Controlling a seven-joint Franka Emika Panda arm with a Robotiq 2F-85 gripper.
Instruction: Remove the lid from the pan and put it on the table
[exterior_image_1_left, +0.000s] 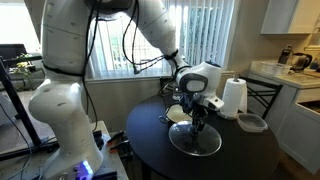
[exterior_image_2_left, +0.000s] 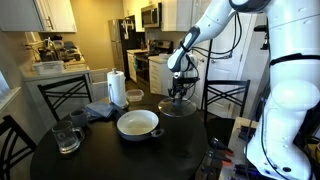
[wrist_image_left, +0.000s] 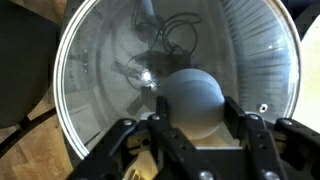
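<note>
Bare tabletop beside the pan lies below my gripper and slightly outward, so next my gripper will lower the lid that way and release the knob there.
The glass lid (exterior_image_1_left: 196, 139) (exterior_image_2_left: 178, 108) hangs flat, well above the black table (exterior_image_1_left: 145, 155) (exterior_image_2_left: 150, 162), beside the pan. My gripper (exterior_image_1_left: 198, 116) (exterior_image_2_left: 179, 93) points straight down and is shut on its centre knob. In the wrist view the lid (wrist_image_left: 100, 70) fills the frame and my gripper's (wrist_image_left: 193, 108) fingers clamp the rounded knob (wrist_image_left: 190, 90). The cream pan (exterior_image_2_left: 138, 124) stands uncovered mid-table; in an exterior view it (exterior_image_1_left: 177, 114) is partly hidden behind the gripper.
A paper-towel roll (exterior_image_1_left: 234, 97) (exterior_image_2_left: 117, 87), a small grey mug (exterior_image_1_left: 252, 122) (exterior_image_2_left: 133, 96), a grey cloth (exterior_image_2_left: 98, 111) and a glass mug (exterior_image_2_left: 66, 137) stand on the table. Chairs (exterior_image_2_left: 60, 95) (exterior_image_2_left: 226, 96) ring it. A white counter (exterior_image_1_left: 285, 75) is behind.
</note>
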